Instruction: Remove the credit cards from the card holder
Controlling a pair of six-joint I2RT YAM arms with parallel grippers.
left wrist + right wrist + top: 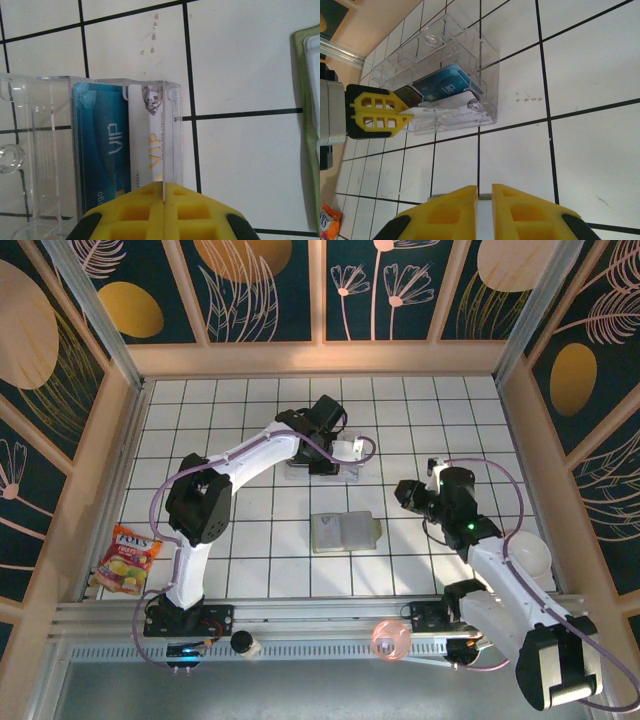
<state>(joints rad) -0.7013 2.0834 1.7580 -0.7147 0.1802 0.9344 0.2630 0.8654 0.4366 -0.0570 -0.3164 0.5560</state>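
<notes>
The thin white card (163, 165) will go down into the end of the clear plastic box, and my left gripper will let go of it there, because a white VIP card already lies there.
The card holder (345, 532) lies open on the tiles at the table's middle, olive with a pale inside. Its edge also runs down the right side of the left wrist view (311, 100). My left gripper (332, 452) (163, 186) is shut on a thin white card (163, 165), seen edge-on, at the end of the clear plastic box (50, 150) (352, 472). A blue VIP card (102, 145) and a white VIP card (145, 150) lie in that box. My right gripper (402, 492) (485, 189) stands open by a narrow gap above the card holder's olive edge (452, 195); contact is unclear.
A snack bag (128, 560) lies at the front left by the left arm's base. A white bowl (532, 558) sits near the right arm. A pink ring (388, 638) and a small cap (243, 643) rest on the front rail. Wooden walls close in the tiled table.
</notes>
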